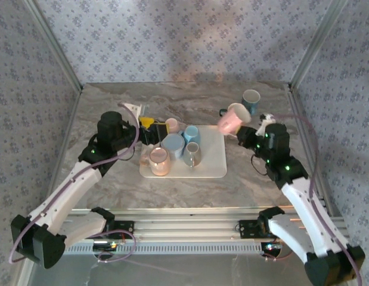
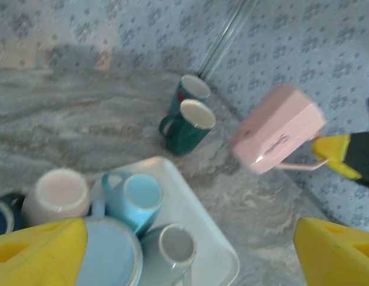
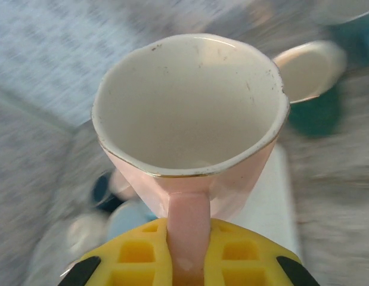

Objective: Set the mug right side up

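My right gripper holds the tilted pink mug by its handle. Next it needs to turn the mug upright, lower it onto the bare tabletop beside the teal mugs and let go of the handle.
A pink mug (image 1: 233, 117) hangs in the air just past the tray's far right corner, tilted on its side with its mouth toward the right. My right gripper (image 1: 245, 133) is shut on its handle. In the right wrist view the mug's white inside (image 3: 190, 101) faces the camera, and its pink handle runs down between the yellow pads of that gripper (image 3: 189, 253). The left wrist view shows the mug (image 2: 278, 128) from its side. My left gripper (image 1: 153, 127) hovers open over the tray's left side, its yellow fingers (image 2: 38, 253) wide apart with nothing between them.
A white tray (image 1: 213, 162) holds several mugs: a large light blue one (image 1: 172, 145), a small light blue one (image 2: 133, 199), a grey one (image 1: 192, 153), and pink ones (image 1: 159, 161). Two teal mugs (image 2: 187, 125) stand at the back right near the wall post.
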